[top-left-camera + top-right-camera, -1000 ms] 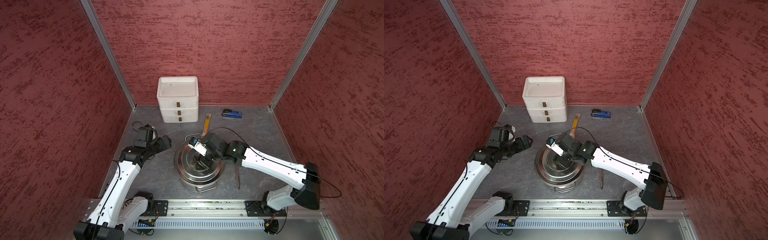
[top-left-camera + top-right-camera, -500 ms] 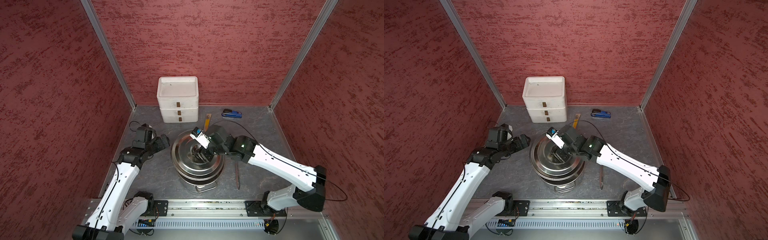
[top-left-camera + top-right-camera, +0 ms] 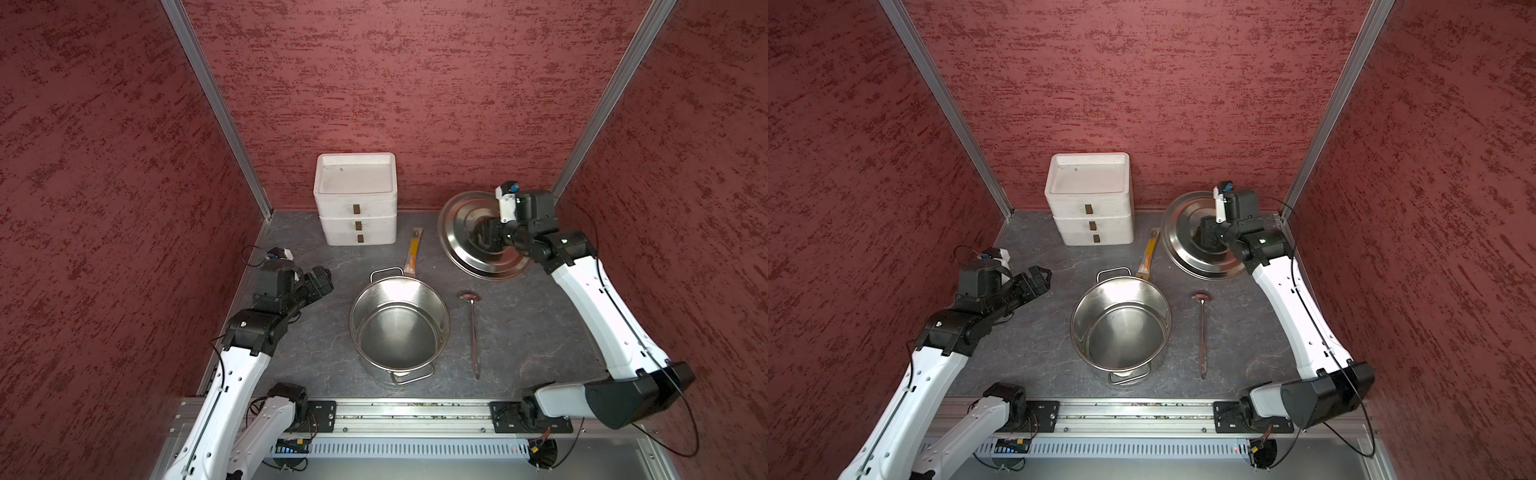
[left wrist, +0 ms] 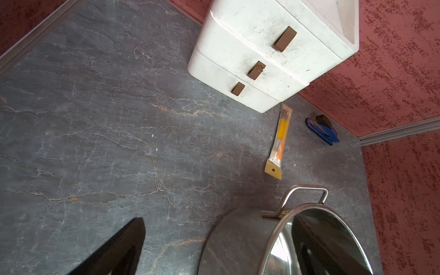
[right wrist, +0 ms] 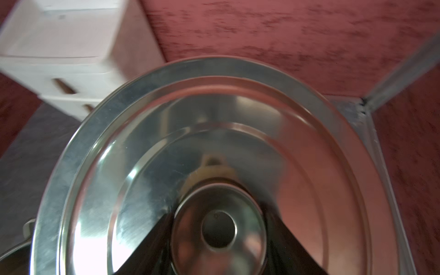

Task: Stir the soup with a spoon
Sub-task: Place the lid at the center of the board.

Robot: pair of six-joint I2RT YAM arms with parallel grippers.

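Observation:
The right gripper moves down to the tabletop between the spoon (image 3: pixel 472 328) and the side next, tilting the lid flat, and releases the lid's knob, as that spot is bare.
The soup pot (image 3: pixel 399 328) (image 3: pixel 1121 324), a shiny steel pot with wire loop handles, stands uncovered mid-table, and its inside is bare metal. The spoon (image 3: pixel 472 328) (image 3: pixel 1202 332), a slim metal ladle, lies flat just right of the pot with its bowl toward the back. My right gripper (image 3: pixel 484 237) (image 3: pixel 1206 235) is shut on the centre knob (image 5: pixel 217 228) of the steel lid (image 3: pixel 469 249) (image 5: pixel 166 133), holding it tilted in the air at the back right. My left gripper (image 3: pixel 322 278) (image 3: pixel 1040 276) hangs open and empty left of the pot (image 4: pixel 238 245).
A white drawer unit (image 3: pixel 355 199) stands against the back wall. An orange-yellow stick (image 3: pixel 412 253) lies between it and the pot. A blue stapler (image 4: pixel 322 129) sits near the back wall, hidden by the lid in both top views. Red walls close in on three sides.
The right gripper has lifted the lid off the pot and carried it up to the back right, so the pot now stands uncovered. The left arm has barely moved.

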